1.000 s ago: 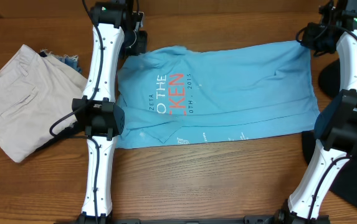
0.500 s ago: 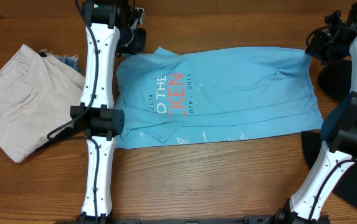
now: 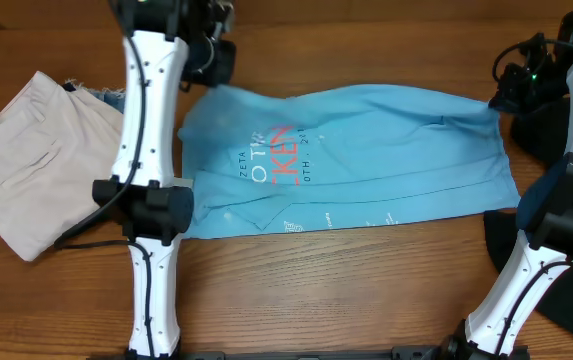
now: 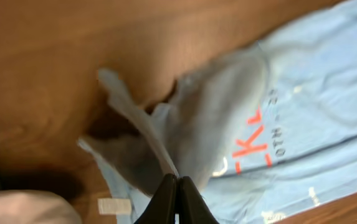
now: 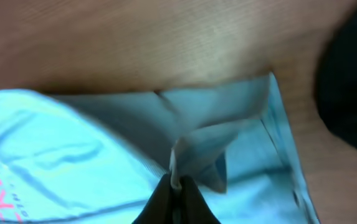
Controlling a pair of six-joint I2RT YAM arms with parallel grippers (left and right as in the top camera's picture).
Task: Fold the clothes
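Observation:
The left gripper brings the lifted cloth back down over the shirt's near corner by the trousers next and releases, since that corner lies flat below and back.
The light blue T-shirt [image 3: 386, 160] with white and red lettering lies spread across the table in the overhead view. My left gripper [image 3: 213, 70] is shut on its far left corner, and that corner [image 4: 228, 106] hangs lifted off the wood from the closed tips [image 4: 178, 184]. My right gripper [image 3: 503, 92] is shut on the far right corner, with a fold of blue cloth [image 5: 215, 140] pinched at the tips [image 5: 177, 185]. The shirt's near edge stays flat on the table. The black T-shirt [image 3: 569, 285] lies bunched at the right edge.
Folded beige trousers [image 3: 26, 165] with a white label lie at the left, with a bit of blue denim [image 3: 111, 97] behind them. Dark cloth [image 5: 352, 81] lies just right of the blue shirt's corner. Bare wood runs along the front.
My left gripper has risen with the shirt's far left corner, and my right gripper has come toward the front with the far right corner. The far edge now bulges up off the table and the left corner has pulled a little leftward.

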